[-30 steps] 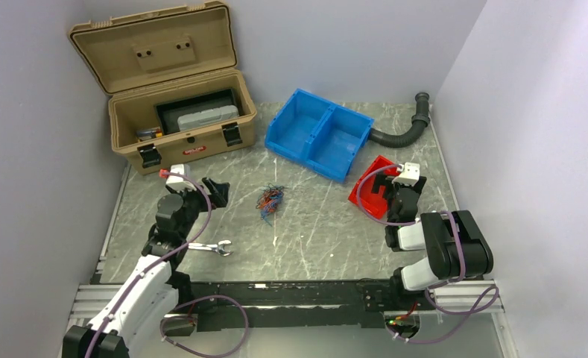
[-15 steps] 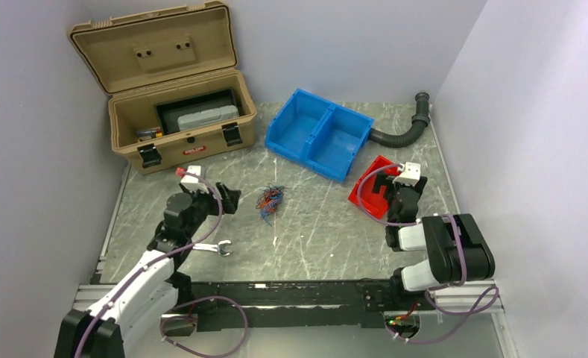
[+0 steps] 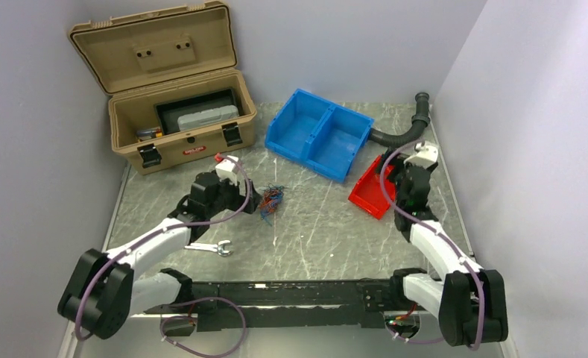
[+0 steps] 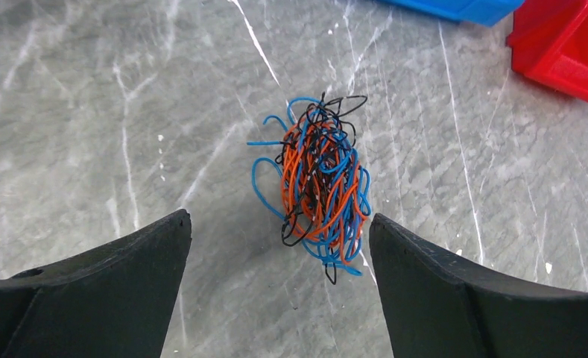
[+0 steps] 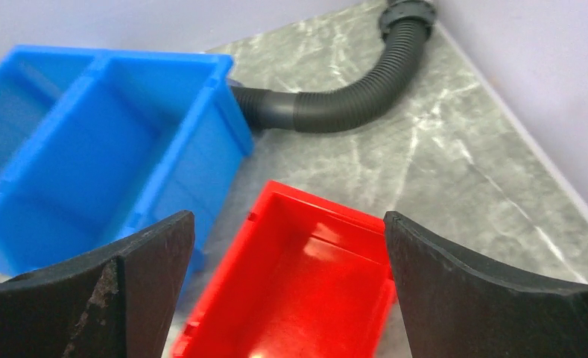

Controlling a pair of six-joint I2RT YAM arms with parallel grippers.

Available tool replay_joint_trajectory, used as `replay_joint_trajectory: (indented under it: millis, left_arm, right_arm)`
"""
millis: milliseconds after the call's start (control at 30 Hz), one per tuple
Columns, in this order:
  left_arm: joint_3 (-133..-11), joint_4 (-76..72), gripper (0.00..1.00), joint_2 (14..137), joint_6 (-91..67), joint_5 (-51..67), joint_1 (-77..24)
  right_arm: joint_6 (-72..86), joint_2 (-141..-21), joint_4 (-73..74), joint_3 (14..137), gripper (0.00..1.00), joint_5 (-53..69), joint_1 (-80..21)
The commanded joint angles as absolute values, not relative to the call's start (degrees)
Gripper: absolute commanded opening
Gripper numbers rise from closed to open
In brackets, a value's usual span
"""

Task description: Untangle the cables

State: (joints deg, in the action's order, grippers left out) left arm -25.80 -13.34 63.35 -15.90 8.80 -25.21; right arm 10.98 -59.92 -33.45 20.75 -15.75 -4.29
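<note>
A black loop sticks out between my fingers at the tangle's near edge [image 3: 265,212] [image 4: 297,236], so my left gripper will go down next and put its fingers there.
The cables [image 3: 270,201] are a small tangle of thin orange, blue and black wires lying on the grey marbled table. In the left wrist view the cables [image 4: 322,190] lie just beyond and between my fingertips. My left gripper [image 3: 244,195] is open and empty, just left of the bundle and not touching it; it shows in its own view [image 4: 276,239] with jaws wide apart. My right gripper [image 3: 408,173] is open and empty above the red bin [image 3: 372,190]; in its own view [image 5: 289,239] the jaws frame the red bin [image 5: 305,283].
A blue two-compartment bin [image 3: 319,133] stands at the back middle. A black corrugated hose [image 3: 406,127] curves at the back right. An open tan toolbox [image 3: 175,112] stands at the back left. A wrench [image 3: 210,247] lies near the left arm.
My left gripper has moved right and forward, up to the cable bundle. My right arm has raised its gripper higher over the red bin.
</note>
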Motion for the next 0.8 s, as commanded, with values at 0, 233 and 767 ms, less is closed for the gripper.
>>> replay_joint_trajectory:
  millis: [0,233,767]
  left_arm:
    - [-30.1,-12.2,0.91,67.9,-15.1,12.8,-25.6]
    - [-34.6,-9.3,0.72,75.9,-15.6,15.8,-25.7]
    - [-40.2,-9.0,0.03,85.8,-17.1,24.1,-25.7]
  right_arm:
    - [19.1,-58.3,-10.2,34.4,1.0,-4.8,-4.4]
    - [25.1,-51.5,-14.5,28.9,1.0,4.9,-4.3]
    - [20.4,-58.6,-8.9,34.3,1.0,3.7,-18.5]
